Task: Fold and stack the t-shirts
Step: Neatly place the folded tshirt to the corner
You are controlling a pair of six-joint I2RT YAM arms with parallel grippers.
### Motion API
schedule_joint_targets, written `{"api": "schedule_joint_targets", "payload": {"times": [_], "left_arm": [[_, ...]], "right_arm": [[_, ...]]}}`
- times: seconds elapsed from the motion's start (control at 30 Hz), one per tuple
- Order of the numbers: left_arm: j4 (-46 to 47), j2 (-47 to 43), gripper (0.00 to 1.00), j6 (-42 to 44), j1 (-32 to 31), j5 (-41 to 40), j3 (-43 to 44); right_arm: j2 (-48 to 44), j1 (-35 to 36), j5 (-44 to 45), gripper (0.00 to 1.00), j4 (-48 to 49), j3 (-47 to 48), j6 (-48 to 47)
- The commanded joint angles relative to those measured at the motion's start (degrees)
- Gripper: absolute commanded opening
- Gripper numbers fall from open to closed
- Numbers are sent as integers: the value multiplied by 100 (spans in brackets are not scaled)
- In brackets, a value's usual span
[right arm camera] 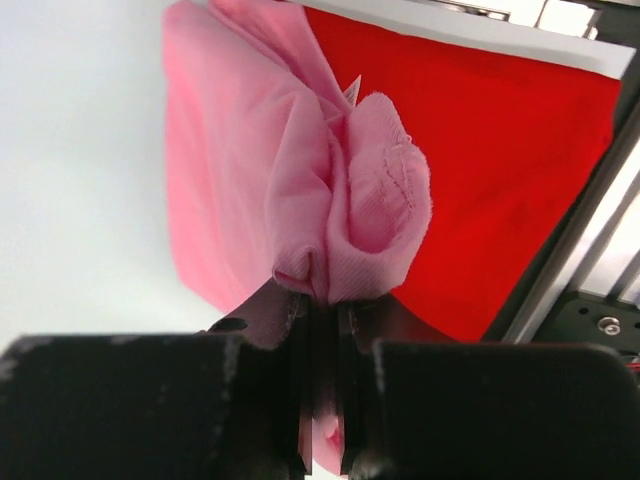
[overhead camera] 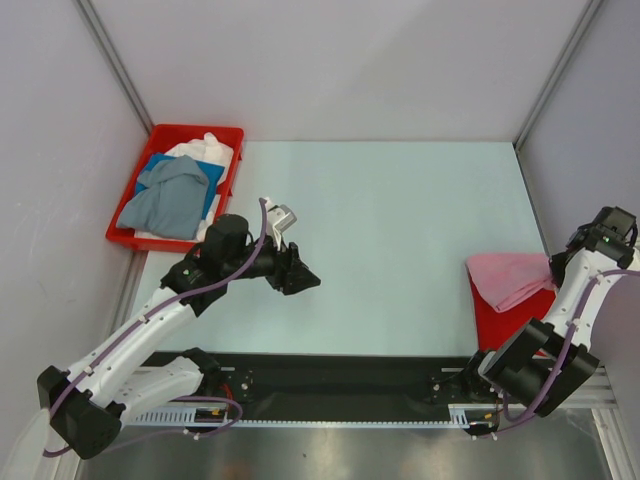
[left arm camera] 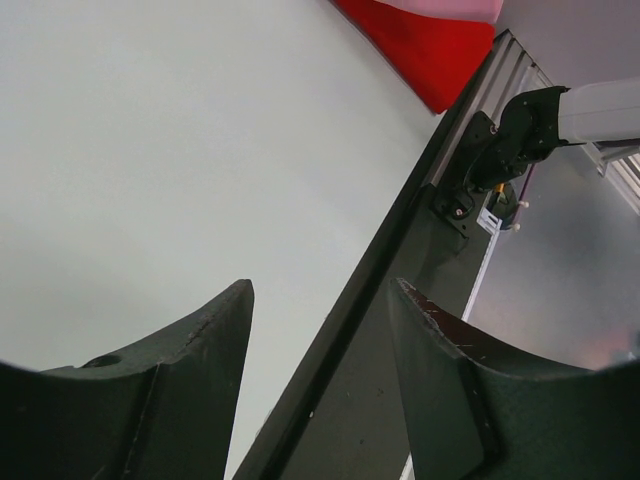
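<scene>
My right gripper moves back toward the near bar next and brings the pink t-shirt's fold over the red t-shirt [overhead camera: 503, 325].
A light pink t-shirt [overhead camera: 508, 273] lies bunched at the table's right edge, on top of a flat red t-shirt [overhead camera: 503, 325]. My right gripper [overhead camera: 553, 268] is at the pink shirt's right edge. In the right wrist view it [right arm camera: 322, 300] is shut on a gathered fold of the pink shirt [right arm camera: 250, 150], with the red shirt [right arm camera: 500, 180] beneath. My left gripper [overhead camera: 305, 281] is open and empty over the middle-left of the table, as the left wrist view [left arm camera: 320, 290] shows. Grey-blue [overhead camera: 170, 203], blue [overhead camera: 158, 165] and white [overhead camera: 207, 148] shirts lie heaped in the bin.
The red plastic bin [overhead camera: 167, 136] stands at the back left corner. A black rail [overhead camera: 330, 385] runs along the near table edge between the arm bases. Grey walls and metal posts close in the table on three sides. The right arm's base [left arm camera: 500, 140] shows in the left wrist view.
</scene>
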Motion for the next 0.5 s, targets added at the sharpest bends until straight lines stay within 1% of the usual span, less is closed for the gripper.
{"api": "schedule_joint_targets", "payload": {"times": [0.0, 0.47], "left_arm": [[207, -87, 62, -44, 66, 211, -52], [225, -52, 62, -71, 84, 247, -52]], "right_arm": [[-204, -123, -119, 0, 159, -175, -236], [-195, -571, -365, 0, 607, -694, -526]]}}
